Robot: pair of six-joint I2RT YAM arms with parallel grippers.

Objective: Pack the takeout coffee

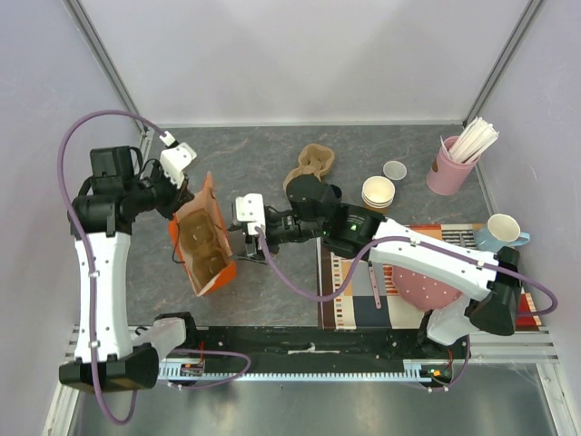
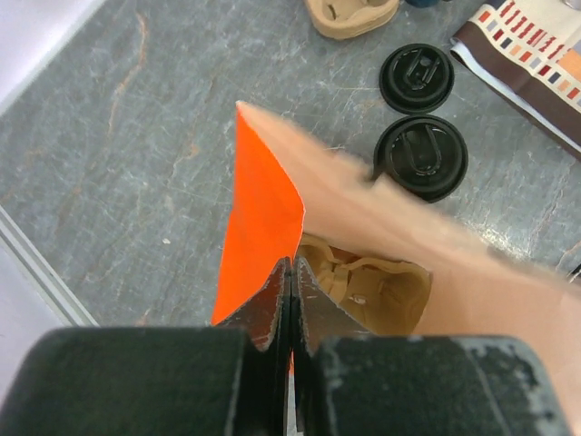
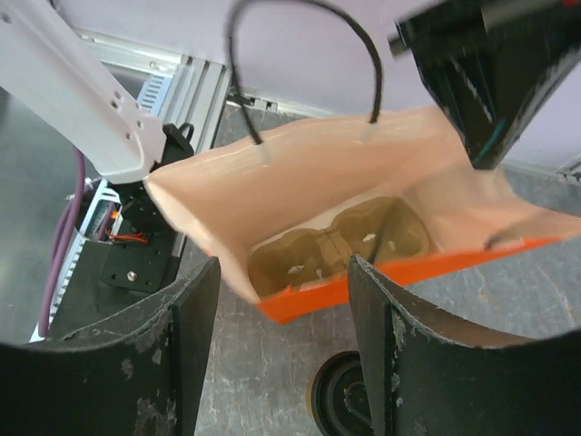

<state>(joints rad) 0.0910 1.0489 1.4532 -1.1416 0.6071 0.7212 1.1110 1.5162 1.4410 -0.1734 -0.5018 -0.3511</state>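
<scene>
The robot's right gripper should next tilt its fingers down from facing the bag and lower them onto the far rim of the black lid below the gripper, nearer the bag.
An orange paper bag (image 1: pixel 204 243) stands open on the table with a brown pulp cup carrier (image 3: pixel 340 238) at its bottom. My left gripper (image 2: pixel 290 272) is shut on the bag's upper edge (image 1: pixel 182 195) and holds it open. My right gripper (image 3: pixel 281 272) is open and empty just right of the bag (image 1: pixel 245 247). It hovers over a round black lid (image 3: pixel 340 400). The left wrist view shows two round black lids (image 2: pixel 420 156) (image 2: pixel 417 77) beside the bag. I cannot tell from above whether a brown cup sits under either. Both are hidden under my right arm in the top view.
A second pulp carrier (image 1: pixel 313 163) lies behind the right arm. Further right are a stack of lidless cups (image 1: pixel 379 192), a clear lid (image 1: pixel 394 170), a pink holder with straws (image 1: pixel 451 168), a blue mug (image 1: pixel 504 232) and a striped mat (image 1: pixel 349 291).
</scene>
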